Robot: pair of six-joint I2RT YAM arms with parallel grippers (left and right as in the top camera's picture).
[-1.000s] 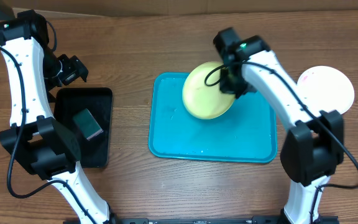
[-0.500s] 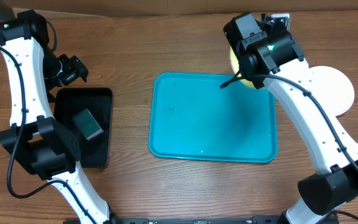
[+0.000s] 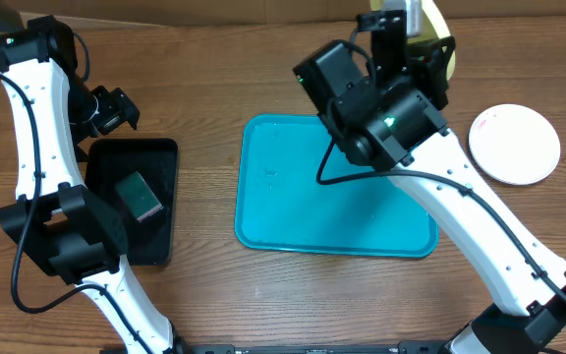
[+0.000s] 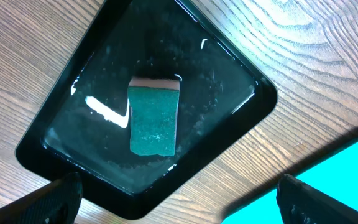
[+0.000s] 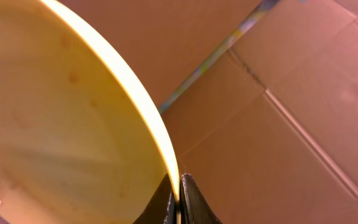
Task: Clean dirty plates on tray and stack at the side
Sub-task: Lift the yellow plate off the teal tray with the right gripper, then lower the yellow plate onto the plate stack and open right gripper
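Observation:
I should move my right gripper to the right in the overhead view, then down to release onto the white plate [image 3: 515, 145]. My right gripper should turn its plate flat, because it stands on edge.
My right gripper [image 5: 179, 198] is shut on the rim of the yellow-green plate [image 5: 61, 124], which stands on edge against a cardboard background. From overhead, that plate [image 3: 438, 22] is held high at the back, above the tray's far right corner, mostly hidden by the right gripper [image 3: 413, 31] and its arm. The turquoise tray [image 3: 303, 197] carries no plate. A white plate [image 3: 515, 145] with faint red smears lies on the table to the right. My left gripper [image 4: 182, 208] hangs open above the far edge of the black tray.
A black tray [image 3: 160, 157] at the left holds a green sponge [image 3: 139, 196], also seen in the left wrist view as the sponge [image 4: 154, 121] lying in shallow water in the black tray [image 4: 48, 134]. Cardboard stands behind the table.
The right arm has lifted the yellow-green plate off the turquoise tray, up and toward the back right, turning it on edge. The left arm has not moved.

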